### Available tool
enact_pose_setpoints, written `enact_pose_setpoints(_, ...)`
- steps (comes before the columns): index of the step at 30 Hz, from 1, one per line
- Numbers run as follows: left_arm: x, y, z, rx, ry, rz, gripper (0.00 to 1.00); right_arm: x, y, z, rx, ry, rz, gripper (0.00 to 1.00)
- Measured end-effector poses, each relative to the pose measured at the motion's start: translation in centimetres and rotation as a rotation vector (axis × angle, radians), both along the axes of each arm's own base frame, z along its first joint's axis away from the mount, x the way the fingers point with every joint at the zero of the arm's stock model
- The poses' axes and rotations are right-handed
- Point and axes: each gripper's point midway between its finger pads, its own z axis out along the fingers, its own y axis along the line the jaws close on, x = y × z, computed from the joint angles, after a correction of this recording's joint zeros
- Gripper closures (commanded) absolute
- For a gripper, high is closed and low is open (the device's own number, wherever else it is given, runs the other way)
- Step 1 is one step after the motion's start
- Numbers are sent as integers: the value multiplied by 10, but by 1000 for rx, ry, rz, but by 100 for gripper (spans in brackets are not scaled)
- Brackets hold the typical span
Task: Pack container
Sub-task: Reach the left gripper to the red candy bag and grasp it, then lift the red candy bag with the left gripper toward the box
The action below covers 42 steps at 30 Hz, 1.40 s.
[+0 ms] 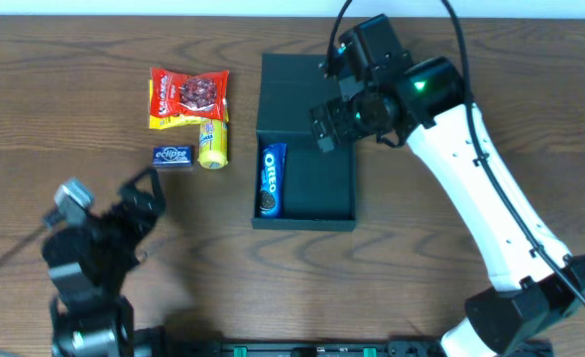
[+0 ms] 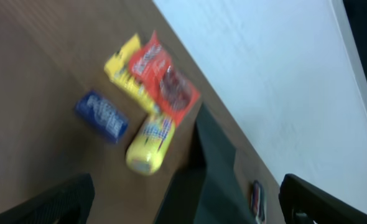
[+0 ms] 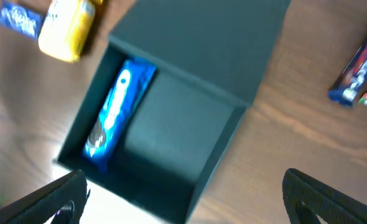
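Note:
Next, my left gripper reaches outward past the blue gum pack and lowers onto the red snack packet's lettered end (image 1: 168,91) (image 2: 147,56), because it lies uncovered atop the yellow packet.
The container (image 1: 322,188) is a dark teal box in the middle of the table, with its lid flap (image 1: 297,94) folded back flat. A blue Oreo packet (image 1: 272,180) lies along its left wall inside. From the right wrist view I see the container (image 3: 171,124) and the Oreo packet (image 3: 118,112) from above. My right gripper (image 1: 324,129) hovers open over the hinge line, its jaws (image 3: 186,211) empty. Near the front left, my left gripper (image 1: 146,198) stands open and empty (image 2: 183,208), facing the container (image 2: 214,155).
Left of the container lie a red snack packet (image 1: 190,94) on a yellow one (image 1: 164,121), a yellow tube (image 1: 213,144) and a blue gum pack (image 1: 173,156). Another packet (image 3: 361,65) lies on the wood to the container's right in the right wrist view.

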Motion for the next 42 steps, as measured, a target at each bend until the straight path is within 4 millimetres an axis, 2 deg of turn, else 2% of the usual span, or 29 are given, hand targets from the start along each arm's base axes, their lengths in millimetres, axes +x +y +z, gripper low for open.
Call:
enact_pose_setpoints(2, 22, 6, 15, -1, 40, 3, 4, 8, -2, 3, 32, -16, -10, 1)
enact_pose_setpoints(3, 40, 11, 20, -25, 85, 14, 4, 13, -4, 5, 53, -23, -18, 1)
enact_pose_setpoints(5, 62, 16, 21, -58, 146, 26, 4, 17, -8, 7, 73, -26, -28, 1)
enact_pose_setpoints(8, 112, 13, 7, -92, 270, 22, 4, 21, -15, 8, 93, -21, -45, 1)
enact_pose_setpoints(9, 128, 9, -2, -94, 317, 17, 4, 22, -19, 7, 94, -14, -54, 1)
enact_pose_setpoints(12, 159, -7, -21, -106, 436, 6, 4, 18, -26, 3, 89, 16, -68, 1)
enact_pose_setpoints(13, 174, -18, -27, -116, 493, 4, 4, 17, -29, 2, 88, 26, -73, 1)
enact_pose_setpoints(17, 214, -42, -46, -140, 634, 19, 4, 12, -35, -1, 80, 55, -85, 1)
enact_pose_setpoints(21, 246, -46, -66, -164, 710, 85, 4, 10, -35, -2, 79, 64, -84, 1)
enact_pose_setpoints(24, 256, -45, -82, -198, 738, 125, 4, 9, -35, -2, 78, 71, -87, 1)
enact_pose_setpoints(28, 257, -43, -116, -246, 813, 175, 4, 8, -35, -2, 82, 78, -99, 1)
enact_pose_setpoints(35, 263, -39, -152, -301, 858, 193, 4, 7, -35, -3, 97, 92, -125, 1)
enact_pose_setpoints(38, 266, -40, -161, -316, 863, 189, 4, 5, -35, -3, 100, 105, -130, 1)
enact_pose_setpoints(42, 275, -40, -157, -320, 825, 182, 4, 3, -35, -4, 101, 112, -130, 1)
